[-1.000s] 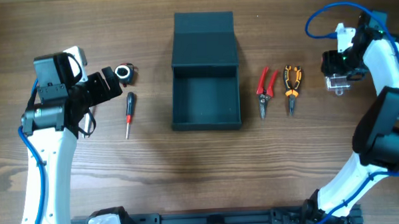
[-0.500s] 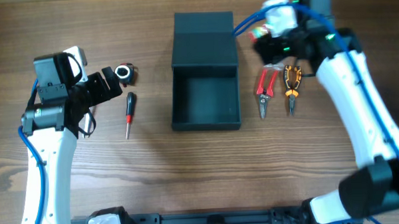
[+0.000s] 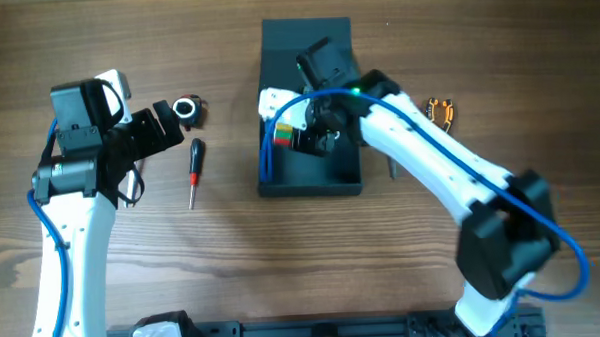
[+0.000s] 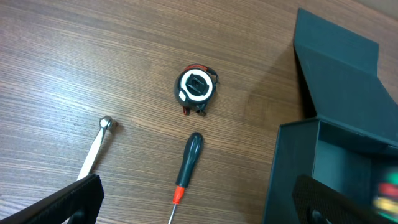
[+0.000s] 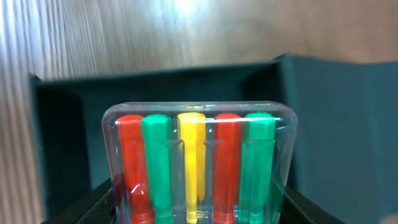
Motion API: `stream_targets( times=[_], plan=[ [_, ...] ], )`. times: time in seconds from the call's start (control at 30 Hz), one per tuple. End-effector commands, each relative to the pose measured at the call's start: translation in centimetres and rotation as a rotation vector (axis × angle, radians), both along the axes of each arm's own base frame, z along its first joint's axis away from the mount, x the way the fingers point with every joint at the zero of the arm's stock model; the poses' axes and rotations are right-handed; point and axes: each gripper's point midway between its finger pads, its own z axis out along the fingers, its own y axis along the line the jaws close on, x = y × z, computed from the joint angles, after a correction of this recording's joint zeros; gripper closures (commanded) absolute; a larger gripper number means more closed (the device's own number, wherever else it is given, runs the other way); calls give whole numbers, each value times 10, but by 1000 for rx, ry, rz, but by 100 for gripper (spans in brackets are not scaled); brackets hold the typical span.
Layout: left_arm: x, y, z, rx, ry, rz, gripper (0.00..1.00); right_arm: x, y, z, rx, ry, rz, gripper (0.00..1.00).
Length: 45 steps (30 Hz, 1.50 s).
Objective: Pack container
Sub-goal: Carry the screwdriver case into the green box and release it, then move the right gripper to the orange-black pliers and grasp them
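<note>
The clear case is still above the open inside of the container. Next, I will lower my right gripper between the container's sides toward the container's bottom and open it.
The container [image 3: 311, 186] is a dark teal-grey square box at the table's middle, its lid [image 3: 305, 36] open flat at the back. My right gripper [image 3: 301, 138] is shut on a clear case of red, green and yellow bits [image 3: 284, 137] and holds it over the box's open inside. The right wrist view shows the case [image 5: 199, 162] between the fingers, with the box's walls [image 5: 336, 124] behind it. My left gripper [image 3: 164, 128] is open and empty, left of the box. It hovers beside a tape measure.
A round tape measure [image 3: 187, 109] and a red-and-black screwdriver [image 3: 193, 172] lie left of the box. Orange pliers [image 3: 439, 109] lie to its right, partly under my right arm. A silver rod-like tool [image 4: 93, 152] shows in the left wrist view.
My right arm has swung from the far right, across the pliers, to above the box, carrying the clear case. The left arm has not moved.
</note>
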Motion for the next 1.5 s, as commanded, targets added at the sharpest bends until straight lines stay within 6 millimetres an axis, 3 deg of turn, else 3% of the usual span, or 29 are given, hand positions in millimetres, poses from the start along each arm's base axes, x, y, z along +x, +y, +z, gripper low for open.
stream_targets(
  times=[0.0,0.17,0.37,0.47,0.6,0.7,0.73,0.77,0.93,1.07,1.1,1.2,1.23,1.33,1.4,1.47],
  plan=[
    [4,0,8,8,-22,-21,0,8,2,-34,-70,-9,82,96],
    [4,0,8,8,-22,-21,0,20,3,-65,-105,-10,71,96],
    [4,0,8,7,-22,-21,0,35,10,-60,-77,-71,51,94],
    [4,0,8,7,-22,-21,0,35,10,-60,-68,-60,29,69],
    [4,0,8,8,-22,-21,0,35,10,-59,-62,-53,8,15],
    [4,0,8,7,-22,-21,0,35,10,-53,-48,-46,-26,16],
    [4,0,8,7,-22,-21,0,35,10,-49,-39,-45,-44,4],
    [4,0,8,8,-22,-21,0,36,11,-43,-26,-48,-63,0],
    [4,0,8,7,-22,-21,0,47,-1,6,9,-131,-223,1],
    [4,0,8,7,-22,-21,0,67,-58,93,10,-348,-530,1],
    [4,0,8,8,-22,-21,0,68,-89,135,72,-409,-662,0],
    [4,0,8,8,-22,-21,0,67,-141,173,215,-386,-875,0],
    [4,0,8,7,-22,-21,0,65,-158,175,257,-340,-943,0],
    [4,0,8,8,-22,-21,0,56,-213,153,347,-106,-1163,0],
    [4,0,8,8,-22,-21,0,50,-250,120,375,103,-1320,0],
    [4,0,8,7,-22,-21,0,46,-271,93,356,220,-1414,1]
  ],
)
